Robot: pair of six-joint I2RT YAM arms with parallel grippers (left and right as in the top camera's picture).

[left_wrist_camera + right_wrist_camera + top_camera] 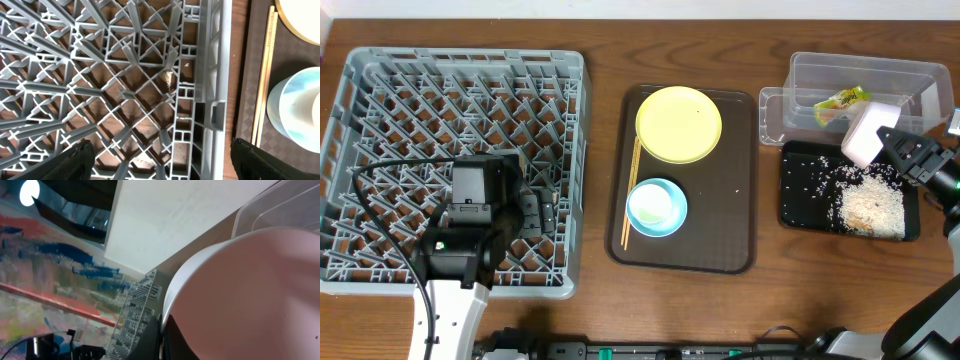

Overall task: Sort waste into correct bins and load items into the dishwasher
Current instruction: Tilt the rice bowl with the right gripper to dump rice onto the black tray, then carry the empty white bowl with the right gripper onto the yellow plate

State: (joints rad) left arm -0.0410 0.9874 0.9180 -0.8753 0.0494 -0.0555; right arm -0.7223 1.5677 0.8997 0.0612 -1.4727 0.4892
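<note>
My right gripper goes to the left in the overhead view next, lowers onto the yellow plate (678,123) and releases, as the rice (870,205) lies in the black tray.
The grey dish rack (380,90) fills the left. My left gripper (535,210) hangs open and empty over the rack's right edge (212,75); in the left wrist view the gripper (160,167) has nothing between its fingers. On the brown tray lie a yellow plate (678,123), a light blue bowl (656,207) with a pale round shape inside, and chopsticks (631,195). My right gripper (892,140) is shut on the rim of a white bowl (865,135), tilted over the black tray (795,190), where rice (870,205) lies. The green-and-yellow wrapper (842,102) lies in the clear tub (910,75).
The brown serving tray (720,230) sits between the rack and the bins. The left wrist view shows the chopsticks (264,80) and the blue bowl (292,107) just right of the rack's wall. The right wrist view shows the white bowl (240,295) close up and the rack (135,310) far off.
</note>
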